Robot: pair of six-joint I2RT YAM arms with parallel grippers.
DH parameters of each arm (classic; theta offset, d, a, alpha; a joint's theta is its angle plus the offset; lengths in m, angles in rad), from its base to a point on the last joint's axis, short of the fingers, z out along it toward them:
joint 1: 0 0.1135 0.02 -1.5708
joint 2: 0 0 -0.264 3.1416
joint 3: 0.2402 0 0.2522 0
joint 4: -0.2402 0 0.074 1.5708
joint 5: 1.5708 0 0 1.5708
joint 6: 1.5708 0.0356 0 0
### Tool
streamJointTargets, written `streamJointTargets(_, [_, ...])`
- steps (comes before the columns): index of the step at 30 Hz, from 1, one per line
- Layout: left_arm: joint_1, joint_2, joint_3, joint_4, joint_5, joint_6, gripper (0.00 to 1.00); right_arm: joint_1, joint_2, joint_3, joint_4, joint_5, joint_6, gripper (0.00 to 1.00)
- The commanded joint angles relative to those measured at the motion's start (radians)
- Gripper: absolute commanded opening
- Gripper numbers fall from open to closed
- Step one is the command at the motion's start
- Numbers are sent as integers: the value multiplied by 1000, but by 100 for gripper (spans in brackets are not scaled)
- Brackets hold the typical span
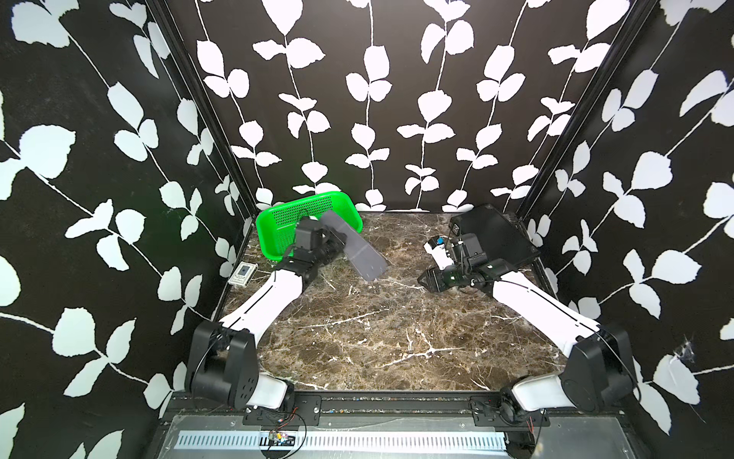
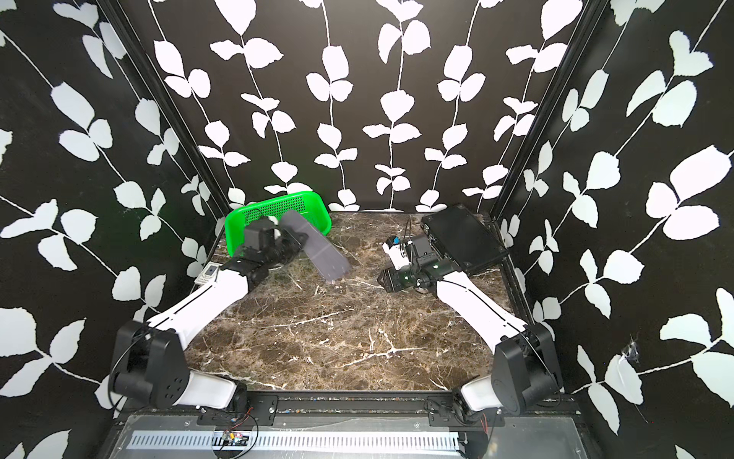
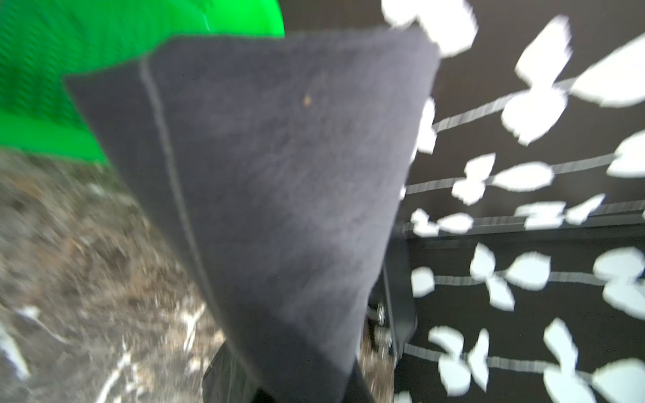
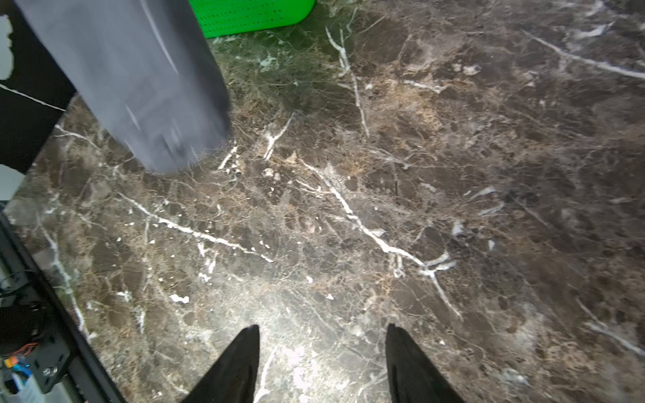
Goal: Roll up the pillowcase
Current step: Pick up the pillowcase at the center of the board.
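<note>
The inside of the green basket is outward of and below my left gripper. I will swing over it since the pillowcase's end overhangs the marble, then lower and release.
The pillowcase (image 1: 355, 248) (image 2: 315, 250) is a long, narrow, dark grey folded strip, blurred at its lower end. It slants from over the green basket (image 1: 274, 226) (image 2: 237, 224) out above the marble table (image 1: 377, 337). My left gripper (image 1: 338, 238) (image 2: 298, 239) is shut on the strip's edge near its middle. In the left wrist view the pillowcase (image 3: 279, 174) fills the centre and hides the jaws. My right gripper (image 1: 422, 280) (image 2: 380, 279) (image 4: 323, 331) hovers low over bare marble to the right, open and empty; the pillowcase (image 4: 139, 80) hangs ahead of it.
A black rigid flat case (image 1: 496, 234) (image 2: 464, 234) lies at the back right corner, just behind the right wrist. A small white card box (image 1: 243, 272) (image 2: 208, 272) sits by the left wall. Patterned walls close in three sides.
</note>
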Motion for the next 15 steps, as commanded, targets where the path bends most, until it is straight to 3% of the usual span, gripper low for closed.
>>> streamJointTargets(1, [21,2,21,34,-205,-57,0,-7,-8,38,-3,57,19,61])
streamJointTargets(7, [72,137,122,147,-386,-161,0,-19,3,71,1,111,31,64])
streamJointTargets(9, [88,227,189,227,-383,-191,0,-22,11,89,0,113,33,65])
streamJointTargets(15, [111,464,473,243,-384,-188,0,-34,38,122,10,124,46,65])
